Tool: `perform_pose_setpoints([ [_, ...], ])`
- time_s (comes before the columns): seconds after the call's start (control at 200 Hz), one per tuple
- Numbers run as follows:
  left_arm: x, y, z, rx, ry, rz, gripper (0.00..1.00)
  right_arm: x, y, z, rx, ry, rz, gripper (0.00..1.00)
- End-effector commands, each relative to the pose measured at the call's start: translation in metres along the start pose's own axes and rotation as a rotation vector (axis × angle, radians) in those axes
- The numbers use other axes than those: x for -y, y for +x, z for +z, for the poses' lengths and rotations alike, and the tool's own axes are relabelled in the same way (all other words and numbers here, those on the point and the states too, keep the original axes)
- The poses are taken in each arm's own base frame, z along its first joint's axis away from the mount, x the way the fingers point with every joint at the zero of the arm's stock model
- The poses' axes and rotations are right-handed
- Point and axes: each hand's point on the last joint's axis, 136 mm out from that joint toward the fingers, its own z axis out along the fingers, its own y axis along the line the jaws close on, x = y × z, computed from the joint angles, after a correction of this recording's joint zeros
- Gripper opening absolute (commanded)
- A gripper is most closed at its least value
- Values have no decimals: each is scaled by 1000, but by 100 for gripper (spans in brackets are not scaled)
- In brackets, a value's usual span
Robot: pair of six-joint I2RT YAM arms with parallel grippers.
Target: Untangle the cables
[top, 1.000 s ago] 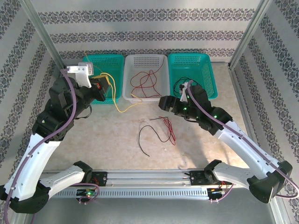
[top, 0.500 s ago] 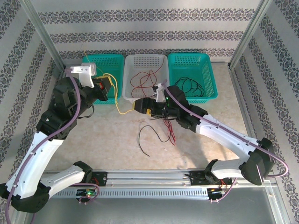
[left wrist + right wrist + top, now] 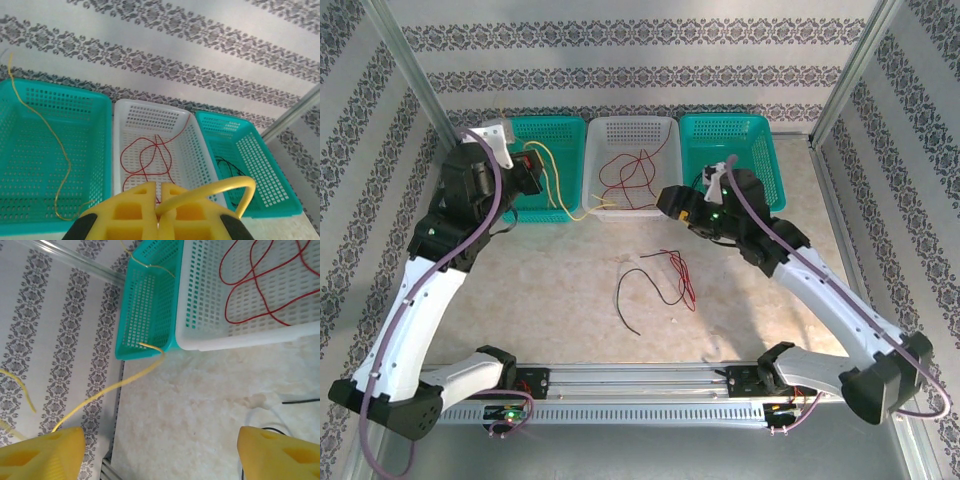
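Observation:
I will move my left gripper outward next, then down over the teal basket below it to let go, because the loose end of the yellow cable still hangs past the teal basket's front rim.
My left gripper hangs over the left teal basket, shut on a yellow cable that arcs away to the right of its fingers. From above, that yellow cable droops across the basket's front rim toward the white basket. A thin yellow cable lies inside the left basket. A red cable rests in the white basket, and a black cable in the right teal basket. A red cable and a black cable lie crossed on the table. My right gripper is open above the table, holding nothing.
The three baskets stand in a row against the patterned back wall. Metal frame posts rise at both back corners. The right wrist view shows bare beige tabletop under the open fingers, with the yellow cable crossing it.
My left gripper has come down slightly and drawn back over the left basket, pulling the yellow cable's tail along. My right arm swung left to the white basket, then returned rightward, still open.

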Motion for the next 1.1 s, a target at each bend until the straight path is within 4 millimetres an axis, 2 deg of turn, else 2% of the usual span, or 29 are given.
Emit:
perform_pose_setpoints([
  [0.0, -3, -8, 14, -5, 35, -95, 0, 10, 6, -10, 2, 23, -23, 80],
  [0.205, -27, -19, 48, -7, 1, -159, 0, 16, 11, -11, -8, 29, -24, 80],
  [0.37, -53, -32, 66, 12, -75, -175, 0, 21, 13, -9, -15, 41, -36, 80],
  [0.715, -125, -77, 107, 177, -240, -242, 0, 19, 13, -8, -32, 33, -48, 80],
  [0.854, -144, -93, 114, 242, -292, -264, 0, 23, 16, -7, -42, 42, -45, 80],
  [0.974, -156, -96, 126, 266, -332, -251, 0, 24, 17, -8, -48, 46, -46, 80],
  [1.094, -179, -89, 139, 275, -420, -241, 0, 23, 16, -13, -45, 55, -60, 80],
])
